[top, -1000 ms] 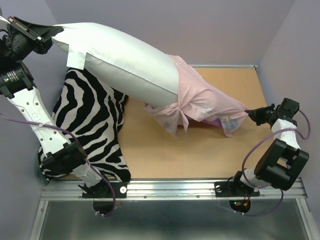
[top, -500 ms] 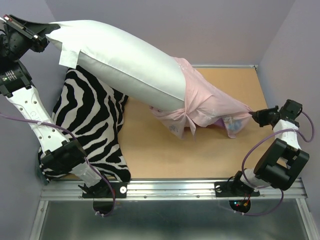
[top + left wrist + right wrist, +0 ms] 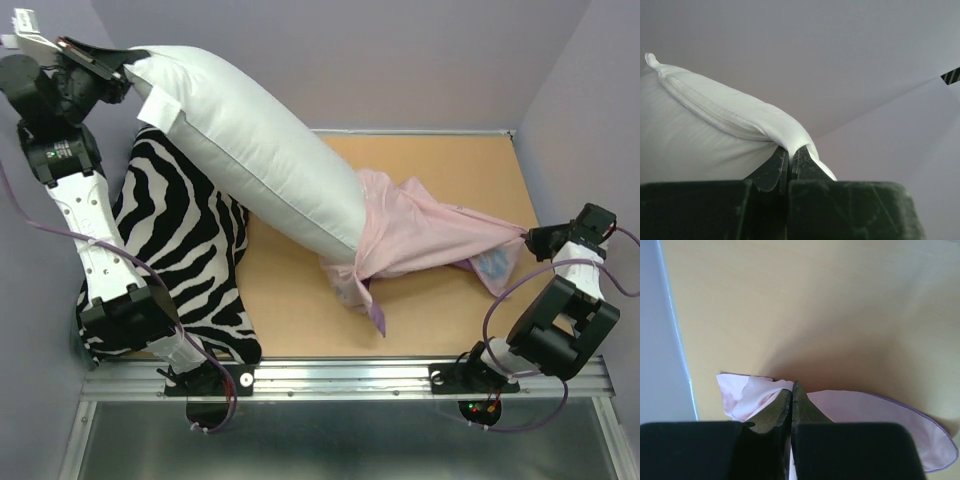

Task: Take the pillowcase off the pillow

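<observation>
I will move my left gripper down to the right in the top view and release the pillow's corner, as the tabletop's far part is below there.
The white pillow [image 3: 255,150] hangs slanted from the far left down to mid-table, its lower end still inside the pillowcase [image 3: 420,230], which shows its pale pink inner side. My left gripper [image 3: 118,68] is shut on the pillow's upper corner [image 3: 785,132], raised high at the far left. My right gripper [image 3: 535,238] is shut on the pillowcase's closed end [image 3: 760,392] at the table's right edge, stretching the fabric taut. A small white tag [image 3: 160,108] hangs from the pillow.
A black-and-white zebra-striped cushion [image 3: 180,250] lies on the left of the brown tabletop [image 3: 290,310], under the pillow's raised end. Purple walls enclose the table on three sides. A metal rail [image 3: 340,378] runs along the near edge.
My left gripper has moved the pillow's upper end slightly right. My right gripper has pulled the pillowcase further right and nearer, and more of the pillow has slid out of the case.
</observation>
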